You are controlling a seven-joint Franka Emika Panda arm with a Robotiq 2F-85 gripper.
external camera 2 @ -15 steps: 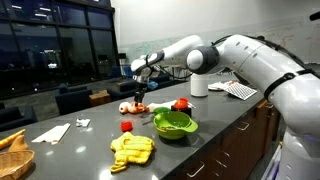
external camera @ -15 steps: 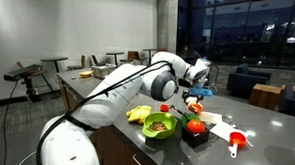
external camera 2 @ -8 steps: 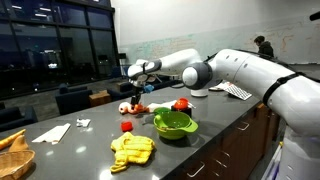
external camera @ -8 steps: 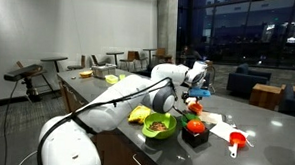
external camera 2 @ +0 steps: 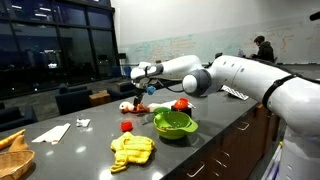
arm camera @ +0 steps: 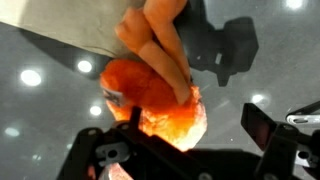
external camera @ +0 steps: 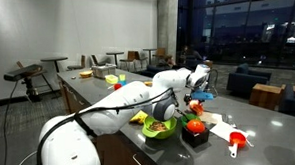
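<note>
I will keep my gripper in place next and close its fingers on the end of the orange soft toy away from the cloth, because that end is already between them.
In the wrist view my gripper [arm camera: 178,138] is open, its dark fingers wide apart on either side of a round orange fuzzy thing [arm camera: 150,100] on the glossy grey table. The fuzzy thing lies nearer the left finger. A carrot-like orange piece [arm camera: 160,40] lies across its top, next to a beige cloth [arm camera: 80,30]. In both exterior views the gripper [external camera 2: 137,84] [external camera: 195,87] hangs just above the orange and red items [external camera 2: 131,106] at the far side of the table. I cannot tell whether a finger touches the fuzzy thing.
A green bowl [external camera 2: 174,123] [external camera: 160,127] and a yellow cloth [external camera 2: 132,150] sit near the table's front. A red item [external camera 2: 181,104], a white cylinder [external camera 2: 198,85], a basket [external camera 2: 12,155], a black box [external camera: 194,135] and a red cup [external camera: 236,141] stand around.
The arm has reached further out and the gripper has come lower over the orange items. Nothing on the table has moved.
</note>
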